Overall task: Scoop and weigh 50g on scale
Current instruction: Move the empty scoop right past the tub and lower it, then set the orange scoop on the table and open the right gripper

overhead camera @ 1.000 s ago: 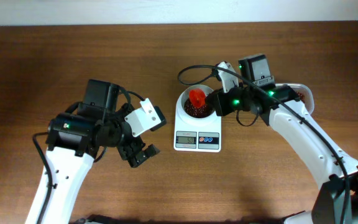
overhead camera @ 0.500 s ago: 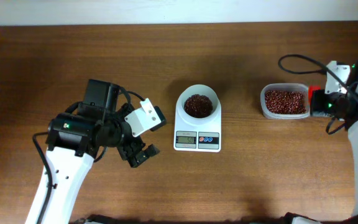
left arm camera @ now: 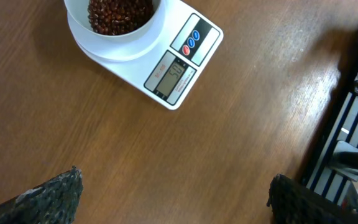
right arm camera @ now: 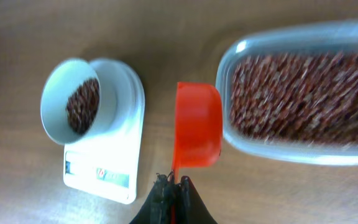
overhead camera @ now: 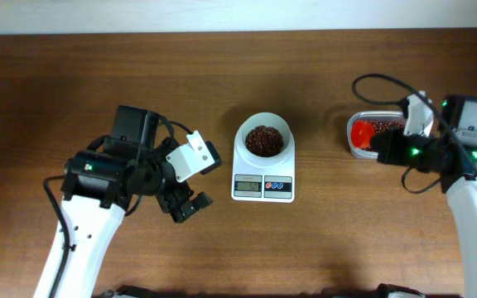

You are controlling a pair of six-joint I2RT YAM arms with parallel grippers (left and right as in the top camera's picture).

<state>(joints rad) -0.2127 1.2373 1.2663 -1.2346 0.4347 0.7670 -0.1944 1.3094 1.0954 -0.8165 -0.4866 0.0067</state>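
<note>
I need to move my right gripper back from the tub and down, and put the scoop [overhead camera: 360, 132] on bare wood near the scale, because the scale's display shows the asked weight.
The white scale [overhead camera: 263, 171] stands mid-table, its round bowl [overhead camera: 263, 139] holding a heap of dark red-brown beans [overhead camera: 263, 141]. It also shows in the left wrist view, scale [left arm camera: 178, 70] with beans [left arm camera: 119, 12], and in the right wrist view, scale [right arm camera: 107, 163]. My right gripper [right arm camera: 173, 184] is shut on the thin handle of a red scoop [right arm camera: 197, 133]. That scoop [overhead camera: 360, 132] sits at the left end of the clear tub [overhead camera: 392, 151] of beans, and I see no beans in it. My left gripper [left arm camera: 174, 182] hangs open over bare wood left of the scale, nothing between its fingers.
The clear tub [right arm camera: 291, 152] holds many more beans [right arm camera: 303, 93] at the right side of the table. A dark slatted frame [left arm camera: 353, 124] lies beyond the table edge in the left wrist view. The table's far edge meets a white wall [overhead camera: 222, 12].
The right arm carried the red scoop from over the scale's bowl out to the far right, then back to the tub's left end. The left arm has not moved.
</note>
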